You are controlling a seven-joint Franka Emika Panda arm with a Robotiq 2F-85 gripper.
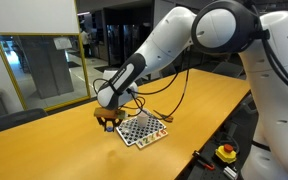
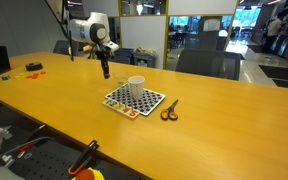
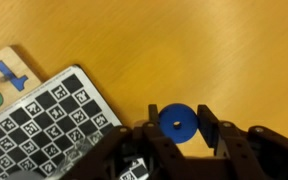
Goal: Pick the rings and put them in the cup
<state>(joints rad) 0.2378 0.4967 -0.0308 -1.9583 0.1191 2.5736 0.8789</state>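
The blue ring point(image 3: 178, 123) hangs beside the board. My gripper should next go to the left in the wrist view, over the clear cup point(image 3: 81, 160), and let go.
A blue ring point(image 3: 178, 123) with a small centre hole sits between my gripper's point(image 3: 181, 125) two black fingers, low over the yellow table. The fingers press on its left and right edges, so the gripper is shut on it. In an exterior view the gripper point(image 2: 105, 73) points down at the table, just left of the small white cup point(image 2: 136, 84). The cup stands near the middle of the checkered board point(image 2: 135, 101). In an exterior view the gripper point(image 1: 107, 121) is beside the board point(image 1: 142, 130), and the cup is in plain view there. No red rings show.
Orange-handled scissors point(image 2: 170, 110) lie right of the board. A red button on a yellow base point(image 1: 226, 152) sits near the table's edge. Small coloured pieces point(image 2: 32, 68) lie far off. A wooden piece with coloured numerals point(image 3: 4, 82) touches the board's corner.
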